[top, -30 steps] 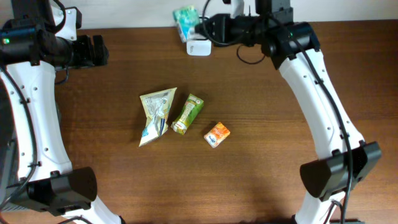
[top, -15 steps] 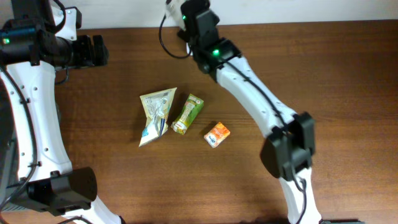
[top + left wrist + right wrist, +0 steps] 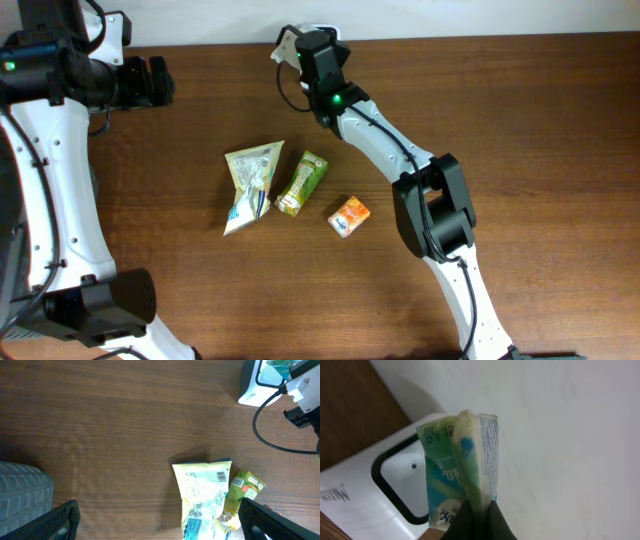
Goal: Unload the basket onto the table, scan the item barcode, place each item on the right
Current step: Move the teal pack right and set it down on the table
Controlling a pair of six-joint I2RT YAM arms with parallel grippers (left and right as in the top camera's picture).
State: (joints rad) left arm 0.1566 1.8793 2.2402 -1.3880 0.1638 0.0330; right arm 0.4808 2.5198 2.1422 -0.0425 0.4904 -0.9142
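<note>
The robot should next swing its right gripper back and to the right in the overhead view, then lower the packet onto the bare tabletop to release it clear of the others.
My right gripper (image 3: pixel 476 519) is shut on the lower edge of a teal and green packet (image 3: pixel 459 470), which stands upright between its black fingers. The white barcode scanner (image 3: pixel 360 495) with its pale, black-framed window lies just behind and left of the packet. In the overhead view the right gripper (image 3: pixel 297 45) is at the table's far edge, and the arm hides the scanner. The left wrist view shows the scanner (image 3: pixel 248 391) at top right with the teal packet (image 3: pixel 280 367) over it. My left gripper (image 3: pixel 162 525) is open and holds nothing.
Three more packets lie mid-table: a pale yellow pouch (image 3: pixel 250 185), a green pack (image 3: pixel 302 183) and a small orange pack (image 3: pixel 350 216). The left gripper (image 3: pixel 160 82) hovers at the far left. A black cable (image 3: pixel 270 435) loops beside the scanner.
The right arm has swung across from the right side to the middle of the table. Its gripper still holds the teal packet at the far edge. The left arm has not moved.
</note>
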